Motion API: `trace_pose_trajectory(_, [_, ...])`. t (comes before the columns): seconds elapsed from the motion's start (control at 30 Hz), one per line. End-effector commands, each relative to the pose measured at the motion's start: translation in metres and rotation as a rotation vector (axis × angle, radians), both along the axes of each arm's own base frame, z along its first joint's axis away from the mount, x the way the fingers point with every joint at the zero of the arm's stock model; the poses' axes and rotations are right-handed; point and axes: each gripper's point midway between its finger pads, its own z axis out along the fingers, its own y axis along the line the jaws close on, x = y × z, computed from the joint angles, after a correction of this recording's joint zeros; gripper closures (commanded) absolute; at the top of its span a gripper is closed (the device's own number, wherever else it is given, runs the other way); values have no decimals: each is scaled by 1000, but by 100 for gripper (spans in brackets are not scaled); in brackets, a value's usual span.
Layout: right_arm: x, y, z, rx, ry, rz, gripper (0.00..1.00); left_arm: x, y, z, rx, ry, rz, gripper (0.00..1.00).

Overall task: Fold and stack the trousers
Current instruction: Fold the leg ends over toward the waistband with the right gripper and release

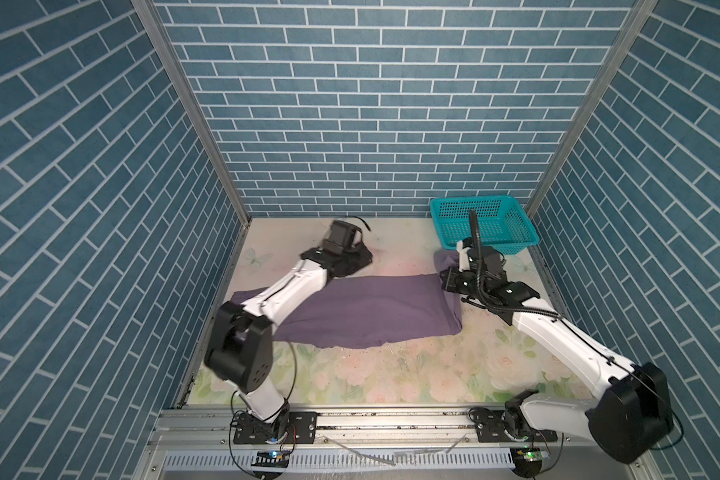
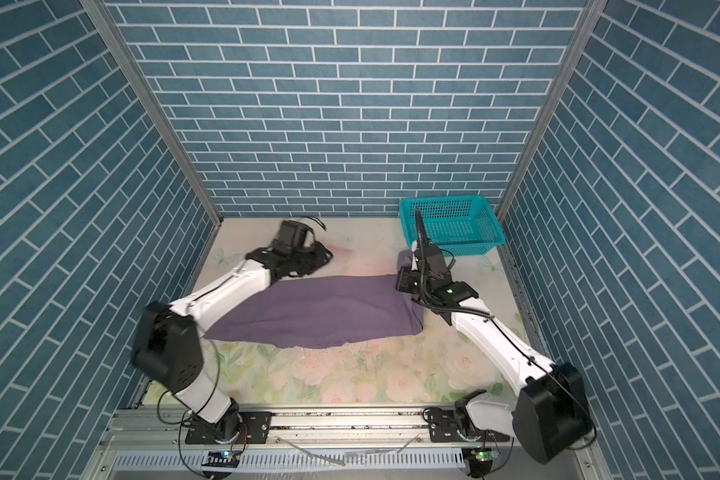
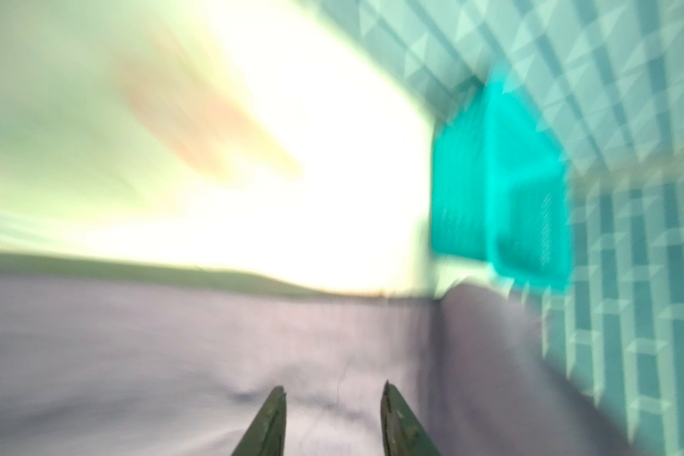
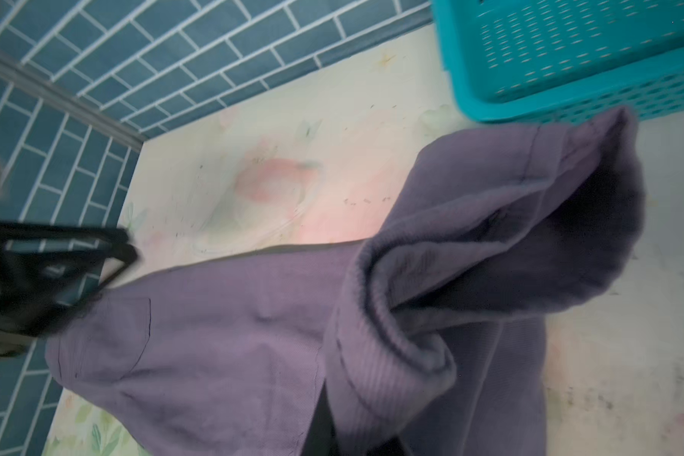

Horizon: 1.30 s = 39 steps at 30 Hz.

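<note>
My right gripper holds the leg ends and will release them away from the basket, down on the middle of the trousers, since that stretch lies flat.
The mauve trousers lie flat across the middle of the table in a long folded band. My right gripper is shut on their right end, holding a bunched ribbed edge lifted near the basket. Cloth hides most of its fingers. My left gripper hovers behind the band's far edge at the back left. In the blurred left wrist view it stands open over the purple cloth, with nothing between the tips.
A teal perforated basket stands at the back right corner, just behind the right gripper. Blue brick walls close three sides. The floral table surface runs in front of the trousers to the metal rail.
</note>
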Motion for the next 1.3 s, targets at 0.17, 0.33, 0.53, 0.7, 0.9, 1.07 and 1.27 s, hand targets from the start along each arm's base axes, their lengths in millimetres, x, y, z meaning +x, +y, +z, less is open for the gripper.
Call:
trace_pose_trajectory(0.17, [-13,123,-7,-33,-34,284,100,-82,127,-17,111,61,262,52])
trace_pose_trajectory(0.33, [-48,199,-53,-42,67,517,100,-119,157,-52,145,155,321,39])
trace_pose_trajectory(0.53, [-84,217,-104,-152,164,686,87,-122,151,-83,134,226,291,15])
trace_pose_trajectory(0.7, [-89,186,-98,-281,109,710,62,-102,136,-88,95,234,235,15])
trace_pose_trajectory(0.9, [-91,134,-55,-355,1,642,48,-83,92,-86,177,229,95,15])
trace_pose_trajectory(1.07, [-74,72,-55,-327,70,466,47,-76,43,-109,203,269,-40,21])
trace_pose_trajectory(1.27, [-50,9,-83,-159,270,235,49,-69,-9,-136,214,291,-153,26])
